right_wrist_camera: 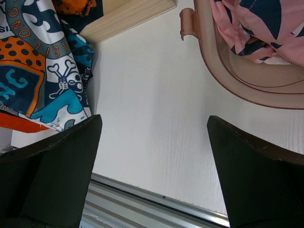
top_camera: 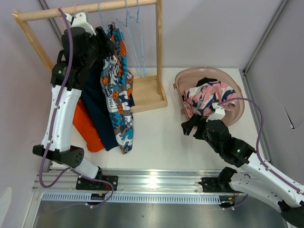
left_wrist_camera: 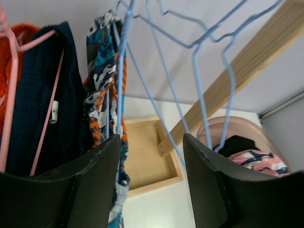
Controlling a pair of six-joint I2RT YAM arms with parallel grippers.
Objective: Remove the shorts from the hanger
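I need to lower the fingers of my left gripper around the blue hanger's near arm (left_wrist_camera: 119, 121), because that arm is below the gripper, off-center to the left in the wrist view.
Teal-orange-white print shorts (top_camera: 118, 95) hang from a blue hanger (left_wrist_camera: 118, 71) on the wooden rack, with navy shorts (top_camera: 97, 114) and orange shorts (top_camera: 88, 126) beside them on the left. My left gripper (top_camera: 107, 47) is raised at the top of the print shorts (left_wrist_camera: 102, 71). Its jaws (left_wrist_camera: 152, 142) stand open; the fabric brushes the left finger and nothing lies between them. Pink floral shorts (top_camera: 209, 95) and black shorts (top_camera: 205, 81) lie in the pink basin (top_camera: 190, 73). My right gripper (top_camera: 192, 126) hovers open and empty over the table (right_wrist_camera: 154, 118), left of the basin.
Empty blue wire hangers (top_camera: 133, 28) hang from the rack's rod (top_camera: 95, 7), right of the print shorts. The rack's wooden base tray (top_camera: 147, 92) sits on the white table. A metal rail (top_camera: 152, 183) runs along the near edge. Walls close in on both sides.
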